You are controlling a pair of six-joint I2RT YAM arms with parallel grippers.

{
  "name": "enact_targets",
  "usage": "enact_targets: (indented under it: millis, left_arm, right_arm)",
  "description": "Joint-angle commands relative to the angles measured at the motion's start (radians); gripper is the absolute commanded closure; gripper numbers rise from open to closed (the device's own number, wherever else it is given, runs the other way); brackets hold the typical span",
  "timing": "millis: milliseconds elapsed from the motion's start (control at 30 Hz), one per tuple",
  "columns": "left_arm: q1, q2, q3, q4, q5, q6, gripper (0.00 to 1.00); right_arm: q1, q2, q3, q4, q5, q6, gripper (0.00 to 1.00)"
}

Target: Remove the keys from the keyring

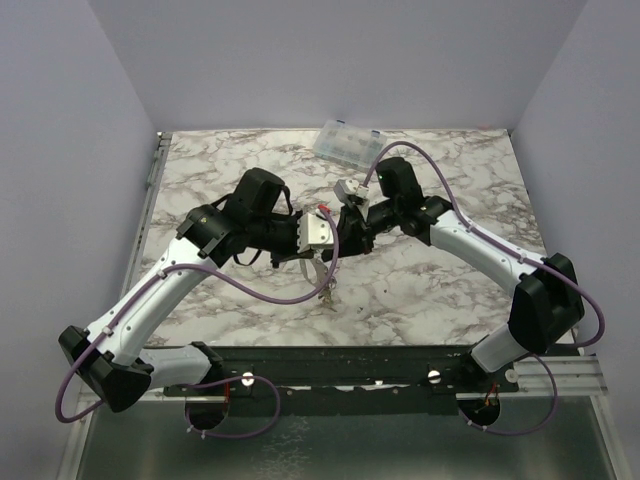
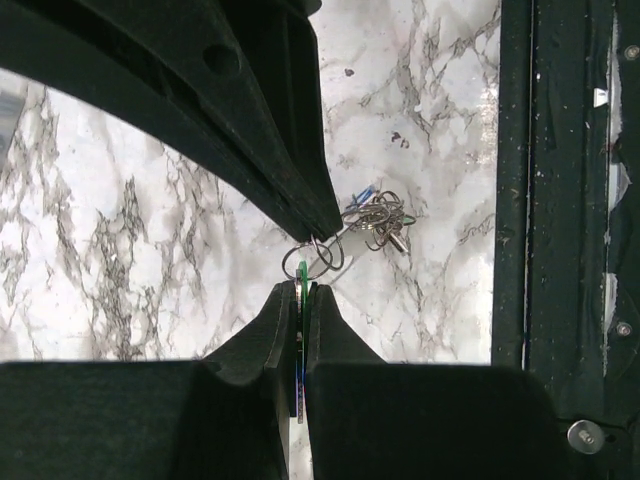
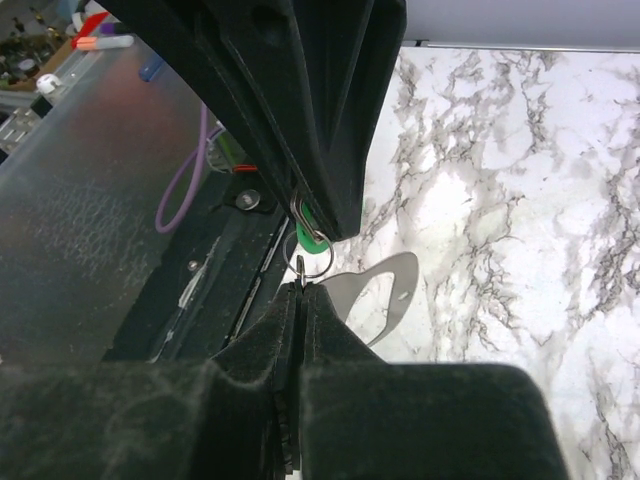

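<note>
I need to move my left gripper to the left in the top view next, and down onto the bare marble. I will release the green key there, away from the heap of keys.
Both grippers meet above the middle of the table. My left gripper is shut on a green key, held edge-on between its pads. The green head also shows in the right wrist view. My right gripper is shut on a small wire split ring that is linked to the green key. The flat grey D-shaped keyring lies below and behind the ring. A bunch of rings and other keys, one blue, lies or hangs just past the fingertips. From above it shows under the grippers.
The clear plastic compartment box lies at the back of the marble table. A black rail runs along the near edge. Grey walls close in the left, right and back sides.
</note>
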Motion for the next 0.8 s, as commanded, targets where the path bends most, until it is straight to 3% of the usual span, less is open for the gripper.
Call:
enact_targets:
  millis: [0,167,300,367,500,767]
  left_arm:
    - [0.050,-0.086,-0.047,0.086,-0.059,-0.027,1.00]
    - [0.067,-0.123,-0.142,0.125,-0.115,-0.061,1.00]
    - [0.067,-0.131,-0.219,0.187,-0.084,-0.127,1.00]
    - [0.067,-0.123,-0.242,0.246,-0.076,-0.214,1.00]
    - [0.067,-0.107,-0.260,0.317,-0.056,-0.315,1.00]
    - [0.066,-0.083,-0.295,0.417,-0.043,-0.467,1.00]
  right_arm:
    - [-0.009,-0.025,-0.022,0.019,0.052,0.082,0.99]
    - [-0.071,-0.039,-0.094,0.400,0.054,0.427,0.99]
    - [-0.107,-0.019,-0.258,1.080,0.099,0.960,0.99]
    - [-0.106,0.011,-0.290,1.290,0.144,1.129,0.99]
    - [-0.100,0.054,-0.314,1.489,0.215,1.287,0.99]
    - [-0.082,0.070,-0.391,1.638,0.257,1.401,0.99]
